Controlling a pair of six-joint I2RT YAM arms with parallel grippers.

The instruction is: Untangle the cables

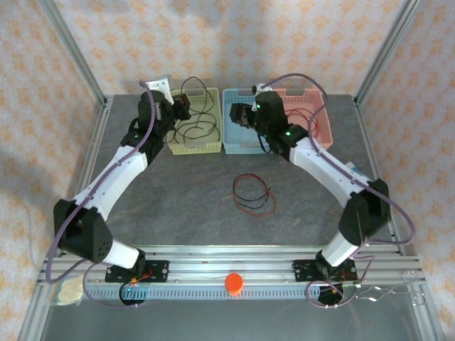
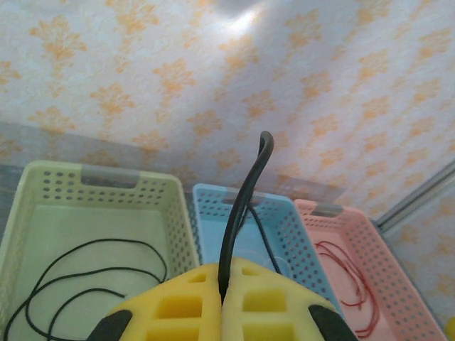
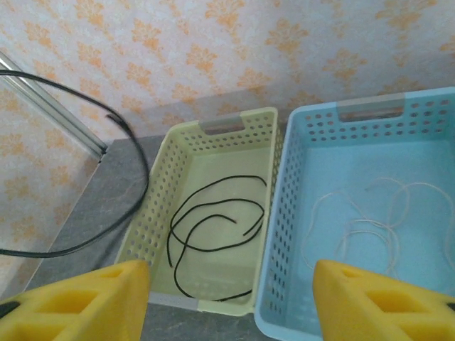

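Another black cable lies coiled in the yellow basket's middle [image 1: 196, 122] [image 2: 99, 277], so the left gripper needs to move down and outward toward it from high above the table to let go of the black cable.
My left gripper [image 2: 224, 273] is shut on a black cable [image 2: 245, 206] that rises from between its yellow pads. In the top view this gripper [image 1: 181, 106] hovers at the yellow basket's [image 1: 212, 145] left rim, with the held cable looping over it. Another black cable [image 3: 213, 227] lies coiled inside that yellow basket [image 3: 266, 213]. A whitish cable [image 3: 370, 220] lies in the blue basket [image 3: 281, 234]. A red cable [image 2: 348, 277] rests in the pink basket [image 2: 398, 284]. A red and black coil [image 1: 253, 194] sits on the table. My right gripper [image 3: 231, 298] stands open and empty above the blue basket's near left corner.
The three baskets stand side by side at the back of the grey table [image 1: 185, 206], against the patterned wall. Metal frame posts [image 1: 75, 53] rise at both back corners. An orange knob [image 1: 234, 283] sits on the front rail between the arm bases.
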